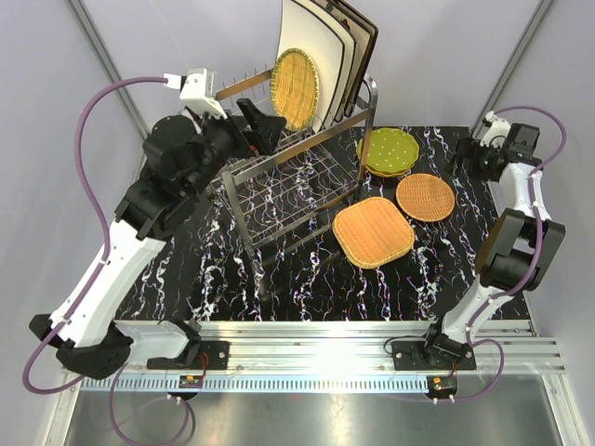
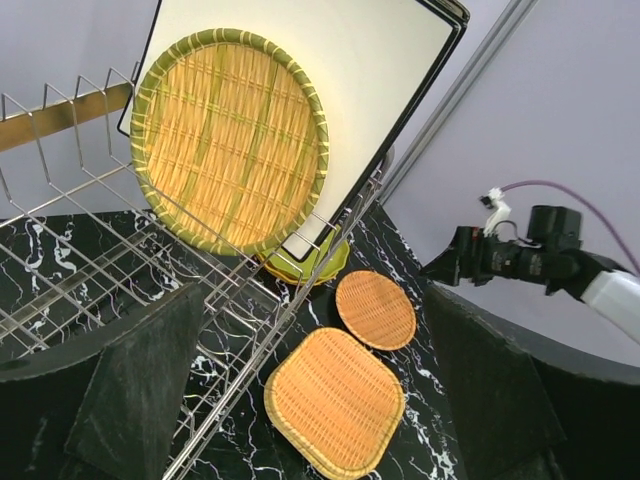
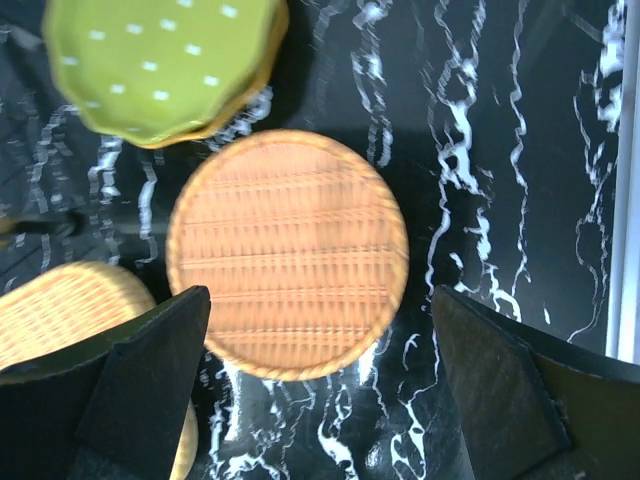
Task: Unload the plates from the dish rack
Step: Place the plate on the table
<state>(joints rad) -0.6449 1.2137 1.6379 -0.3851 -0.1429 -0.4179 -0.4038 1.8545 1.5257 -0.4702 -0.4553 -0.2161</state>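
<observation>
My left gripper shifts to the right in the top view next and turns to straddle the woven plate's near rim (image 1: 312, 110) (image 2: 314, 198), as this plate stands before the cream ones.
The chrome wire dish rack (image 1: 297, 181) stands mid-table. In it stand a round woven plate with a green rim (image 1: 296, 88) and several large cream square plates (image 1: 321, 51) behind it. My left gripper (image 1: 275, 125) is open and empty, just left of the woven plate (image 2: 230, 140), over the rack's wires (image 2: 300, 300). On the table to the right lie a green dotted plate (image 1: 389, 149) stacked on an orange one (image 3: 255, 85), a round wicker plate (image 1: 425, 197) and a squarish wicker plate (image 1: 373, 231). My right gripper (image 3: 320, 400) is open and empty above the round wicker plate (image 3: 288, 250).
The table is black marble-patterned, with a metal rail along the near edge (image 1: 307, 339). Grey walls and slanted frame posts (image 1: 98, 46) close in the back. The right arm (image 1: 521, 214) stands at the table's right edge; its gripper shows in the left wrist view (image 2: 450, 268).
</observation>
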